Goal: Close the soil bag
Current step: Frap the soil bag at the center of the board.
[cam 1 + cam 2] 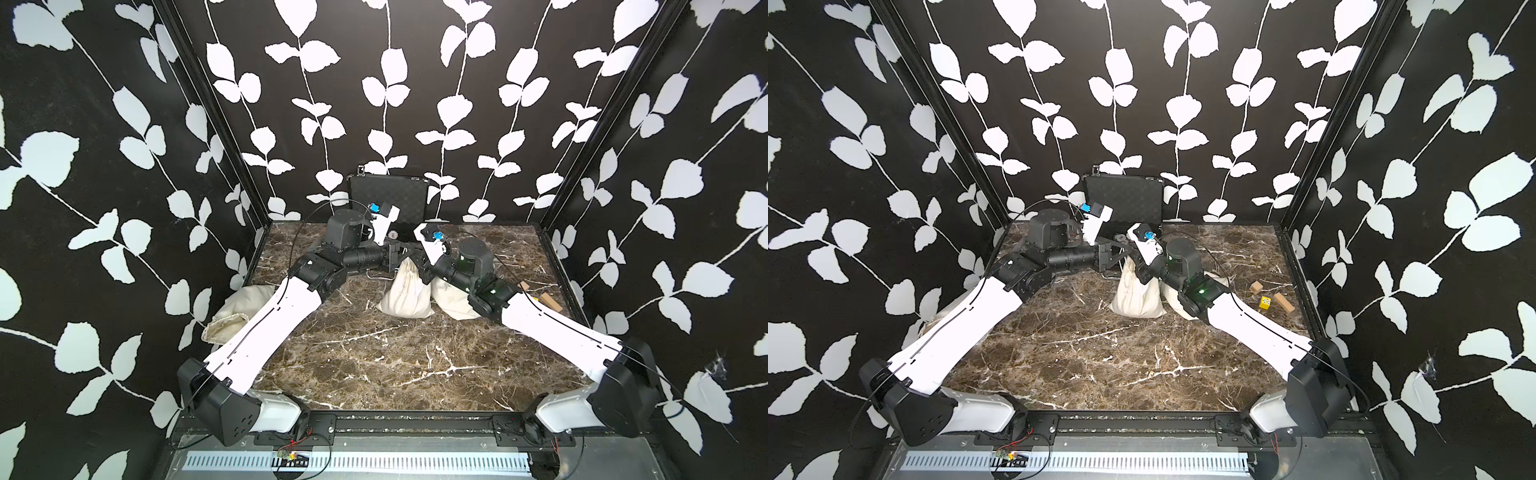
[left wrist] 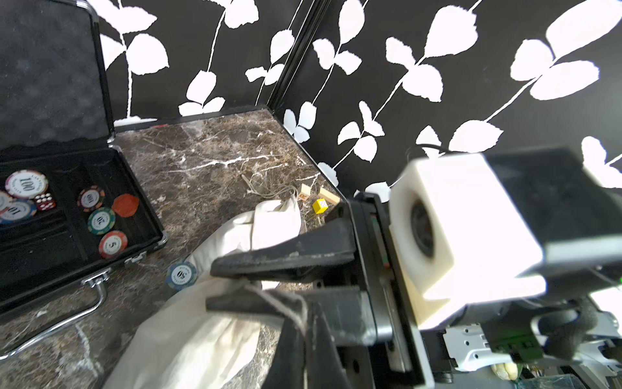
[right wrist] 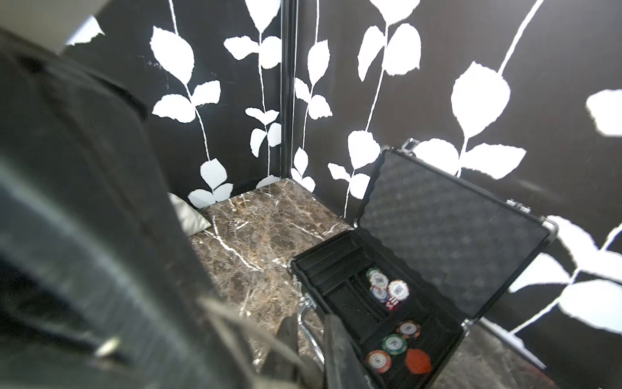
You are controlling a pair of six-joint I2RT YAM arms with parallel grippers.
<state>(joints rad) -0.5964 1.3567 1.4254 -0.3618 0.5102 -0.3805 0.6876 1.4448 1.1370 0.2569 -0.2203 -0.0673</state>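
Note:
My left gripper draws away from the right gripper next and pulls the drawstring before it lets go. The bag's drawstring (image 2: 286, 306) runs from those fingers to the bag's gathered opening.
The soil bag (image 1: 405, 295) (image 1: 1136, 297) is a cream cloth sack standing upright mid-table, its mouth gathered at the top. Both grippers meet just above that mouth. My left gripper (image 1: 400, 251) (image 2: 303, 320) is shut on the bag's drawstring (image 2: 286, 306), which runs thin and taut into its jaws. My right gripper (image 1: 415, 255) (image 2: 212, 284) (image 3: 309, 323) comes in from the other side. Its fingers stand close together at the bag's mouth, with string and a little cloth between them. The sack's body (image 2: 188, 336) hangs below both grippers.
An open black case (image 1: 388, 199) (image 3: 437, 242) with poker chips stands against the back wall, its chrome handle (image 2: 91, 303) towards the bag. One loose chip (image 2: 181, 274) lies beside it. Two more cream sacks (image 1: 451, 301) (image 1: 235, 311) lie under the arms. Wooden blocks and a yellow die (image 1: 1264, 302) sit far right.

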